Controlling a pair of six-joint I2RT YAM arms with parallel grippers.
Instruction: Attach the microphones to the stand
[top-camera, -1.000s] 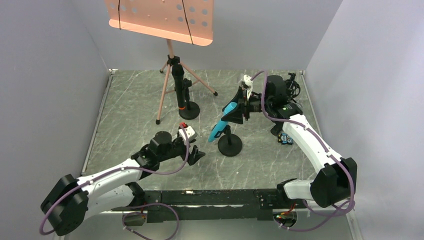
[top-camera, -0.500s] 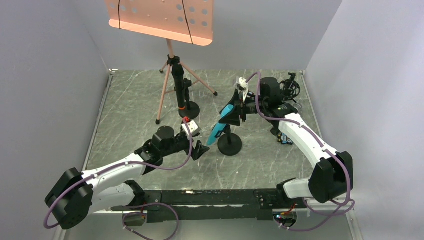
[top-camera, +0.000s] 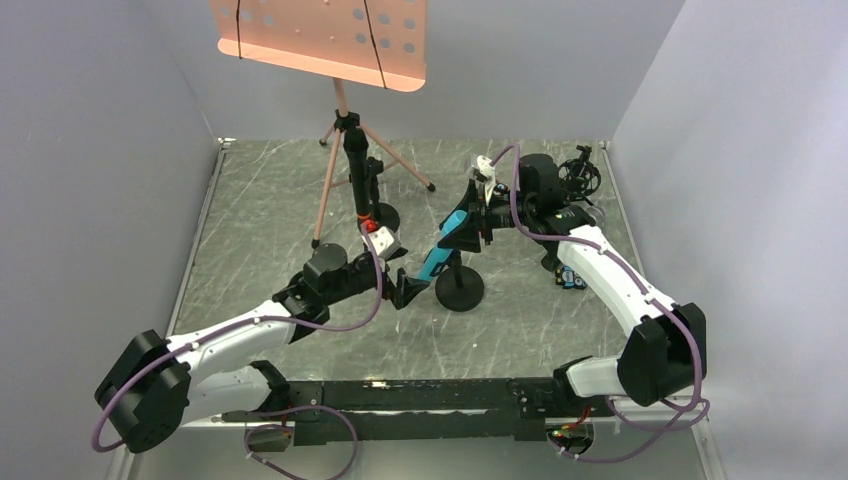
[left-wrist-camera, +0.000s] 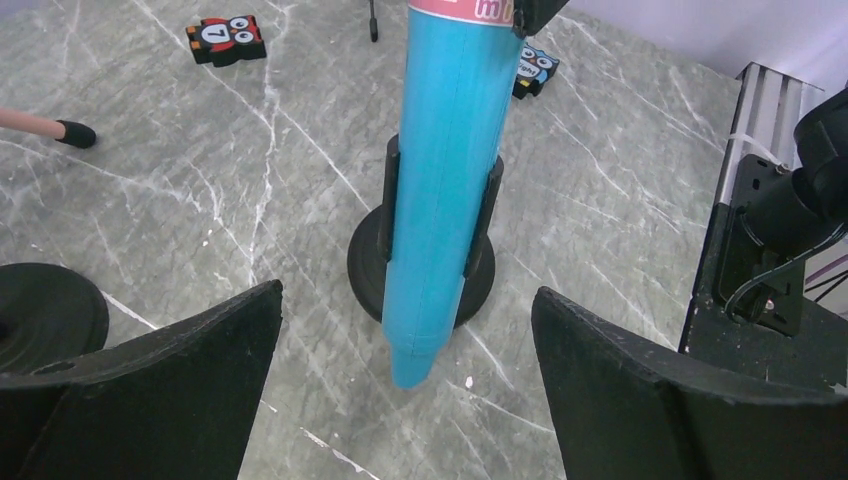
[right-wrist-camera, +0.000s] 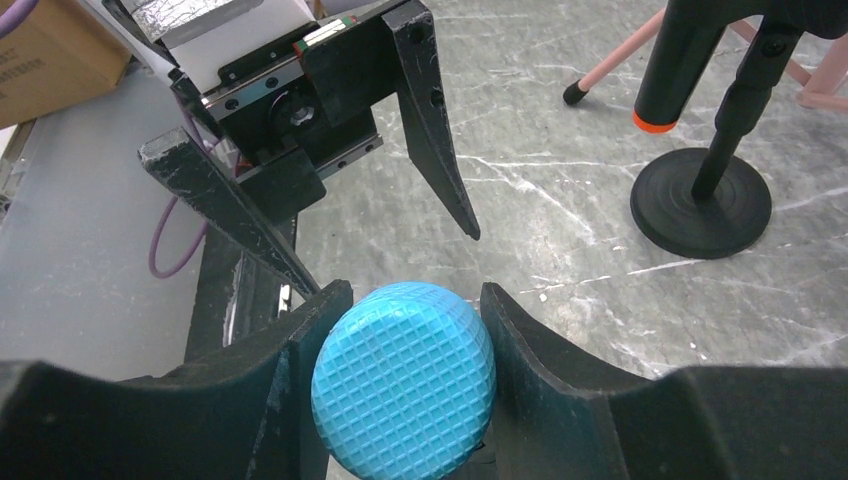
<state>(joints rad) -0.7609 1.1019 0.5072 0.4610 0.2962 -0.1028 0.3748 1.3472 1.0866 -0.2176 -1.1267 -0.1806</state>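
Next, my left gripper will advance to the right in the top view, onto both sides of the stand's clip, because its fingers flank only the cyan-blue microphone's lower tip.
The cyan-blue microphone (top-camera: 438, 258) slants over a round-based black stand (top-camera: 460, 291). In the left wrist view the stand's clip (left-wrist-camera: 388, 205) flanks its barrel (left-wrist-camera: 445, 170) on both sides. My right gripper (right-wrist-camera: 415, 292) is shut on its mesh head (right-wrist-camera: 405, 380). My left gripper (top-camera: 409, 290) is open, with its fingers (left-wrist-camera: 180, 370) wide on either side of the microphone's lower tip and not touching it. A black microphone with an orange ring (top-camera: 357, 175) stands upright in a second stand (top-camera: 383, 220).
A pink music stand (top-camera: 320, 40) on tripod legs rises at the back. Small owl blocks (left-wrist-camera: 225, 40) lie on the marble floor, with more beside the right arm (top-camera: 572, 279). A black shock mount (top-camera: 580, 175) sits at the back right.
My left gripper has advanced right towards the cyan microphone's lower end and opened wider. The right gripper, still holding the head, has barely moved.
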